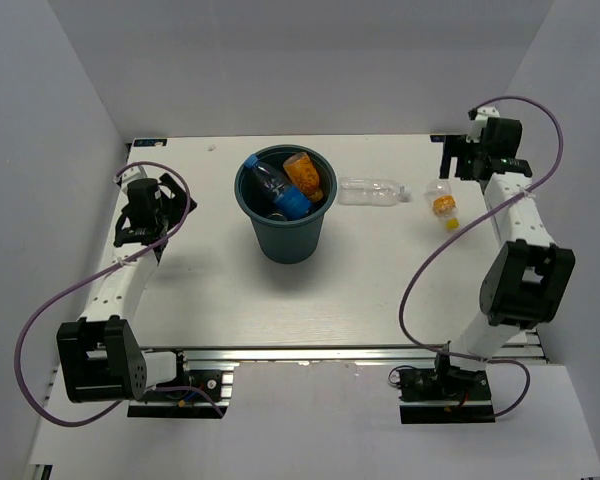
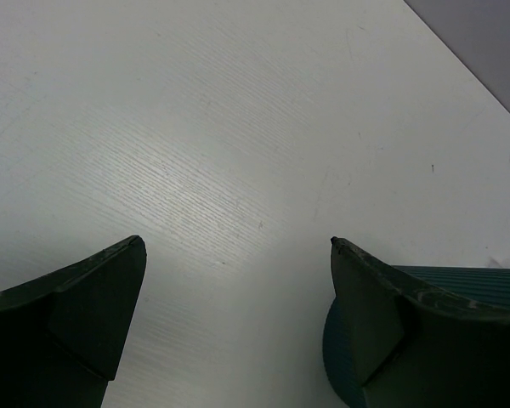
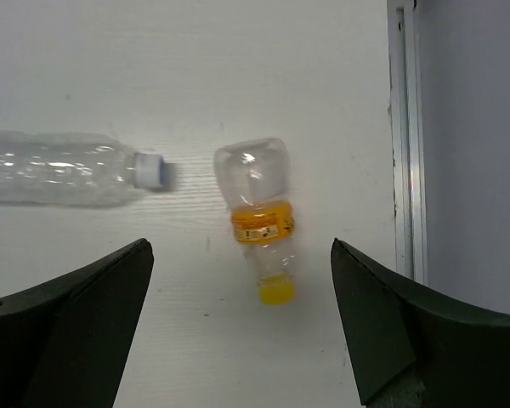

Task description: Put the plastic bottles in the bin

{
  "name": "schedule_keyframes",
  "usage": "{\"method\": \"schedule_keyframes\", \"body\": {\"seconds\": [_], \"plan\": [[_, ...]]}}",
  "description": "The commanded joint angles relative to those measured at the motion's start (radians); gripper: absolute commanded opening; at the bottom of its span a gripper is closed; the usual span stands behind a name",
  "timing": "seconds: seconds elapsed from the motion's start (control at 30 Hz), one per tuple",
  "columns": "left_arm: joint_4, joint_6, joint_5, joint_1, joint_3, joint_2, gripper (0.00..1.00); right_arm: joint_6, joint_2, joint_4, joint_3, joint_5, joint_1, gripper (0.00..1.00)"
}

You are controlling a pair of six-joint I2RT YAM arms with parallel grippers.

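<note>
I should next move my right gripper down onto the small bottle's orange label and close across it, because the small bottle lies lengthwise between the open fingers.
The dark teal bin stands upright at the middle back of the table. Inside it lie a clear bottle with a blue label and an orange bottle. A clear unlabelled bottle lies on its side to the right of the bin; it also shows in the right wrist view. A small bottle with an orange label and yellow cap lies further right. My right gripper is open above that orange bottle, its jaws wide either side. My left gripper is open and empty, left of the bin.
A metal rail runs along the table's right edge beside the orange bottle. Grey walls close in the table at the back and both sides. Purple cables loop off both arms.
</note>
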Motion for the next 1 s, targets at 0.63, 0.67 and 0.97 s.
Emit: {"method": "schedule_keyframes", "body": {"seconds": [0.63, 0.67, 0.97], "plan": [[0.008, 0.022, 0.005, 0.005, 0.026, 0.039, 0.98, -0.053, 0.551, -0.017, 0.226, -0.088, -0.095, 0.71], [0.006, 0.022, 0.003, 0.005, 0.027, 0.039, 0.98, -0.042, 0.546, -0.022, 0.232, -0.097, -0.094, 0.65], [0.011, 0.019, 0.014, 0.005, 0.015, 0.025, 0.98, 0.021, 0.18, -0.066, 0.284, -0.318, -0.043, 0.41]]}}
